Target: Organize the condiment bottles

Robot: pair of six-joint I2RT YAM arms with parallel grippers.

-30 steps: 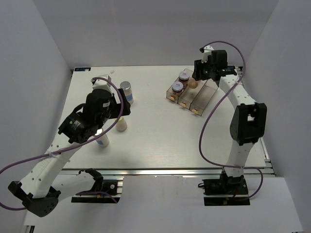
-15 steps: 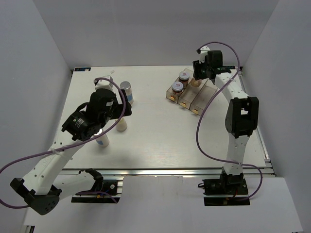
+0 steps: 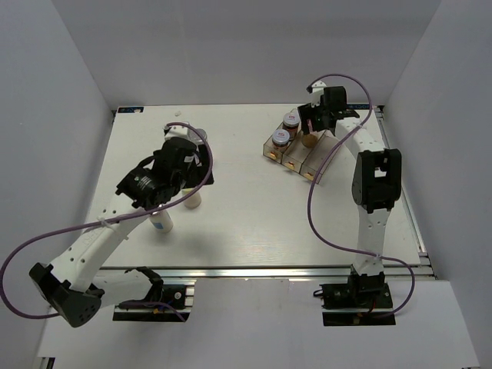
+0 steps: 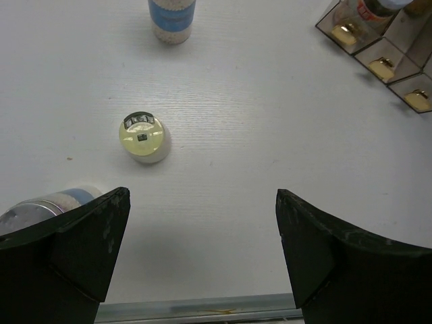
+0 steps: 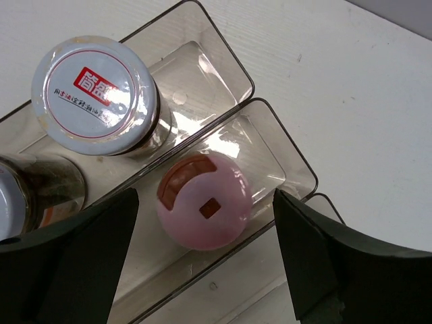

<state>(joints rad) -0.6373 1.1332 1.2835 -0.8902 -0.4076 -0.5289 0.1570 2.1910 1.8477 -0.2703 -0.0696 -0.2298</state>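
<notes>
The pale yellow bottle (image 4: 143, 137) is off the middle of my finger gap, so my left gripper will shift left in its wrist view next and lower around the lid.
The pink-lidded bottle (image 5: 204, 201) stands in the middle slot of the clear tray (image 5: 270, 128). My right gripper (image 5: 206, 194) is open around it, with a gap at each finger. Two dark brown bottles with pale red-marked lids (image 5: 94, 94) (image 5: 27, 196) fill the left slot. My left gripper (image 4: 202, 194) hangs open and empty above the table. The pale yellow bottle (image 4: 143, 137) stands ahead of it and to the left. One white and blue bottle (image 4: 171, 17) is farther off, another (image 4: 50, 206) sits by the left finger.
In the top view the tray (image 3: 321, 157) lies at the back right, its right slot holding nothing. The pale yellow bottle (image 3: 192, 198) and a silver-lidded bottle (image 3: 161, 223) stand near the left arm. The table's metal front edge (image 4: 202, 310) runs below the left fingers.
My right gripper lowered the pink-lidded bottle into the tray's middle slot, then opened and let it go. The left arm moved down a little.
</notes>
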